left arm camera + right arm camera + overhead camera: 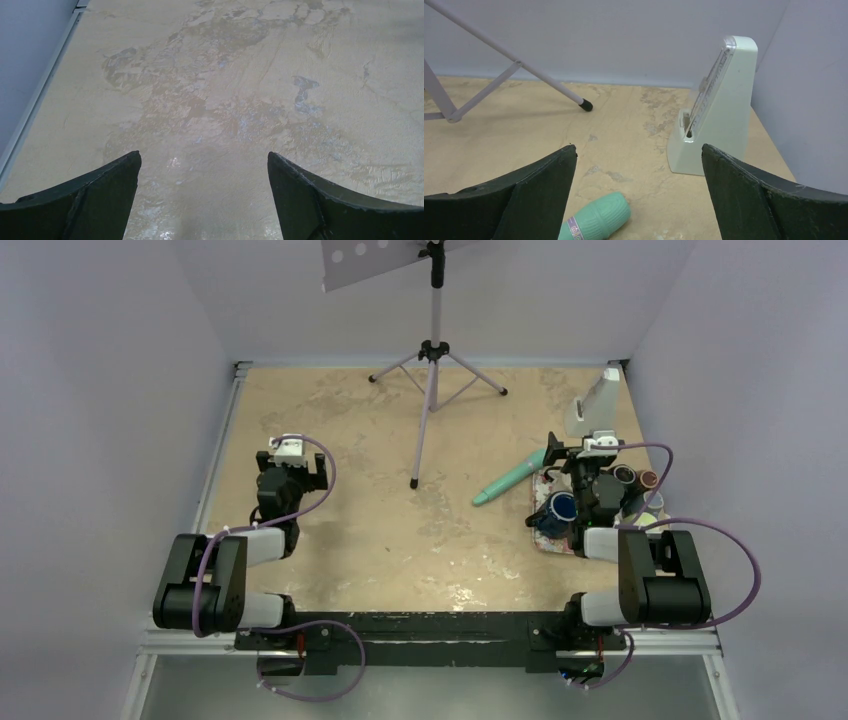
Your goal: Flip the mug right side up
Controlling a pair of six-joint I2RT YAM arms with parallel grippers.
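Note:
The mug's handle (535, 520) sticks out free, back from my right gripper and to its left in the top view. My right gripper needs to swing there and tip its fingers down around it.
A dark blue mug (561, 508) stands on a floral-patterned tray (551, 542) at the right, and its round dark base faces up. My right gripper (574, 462) is open and empty just beyond the mug, above the tray's far edge. In the right wrist view the jaws (639, 150) stand wide apart with nothing between them, and the mug is out of view. My left gripper (291, 476) is open and empty over bare table at the left. The left wrist view (204, 160) shows only the tabletop.
A teal tube (510, 478) lies left of the tray and also shows in the right wrist view (596, 220). A pale green metronome (597, 400) stands at the far right (719, 110). A music stand (433, 350) with tripod legs (585, 105) stands at the back centre. Other small cups (637, 478) sit on the tray.

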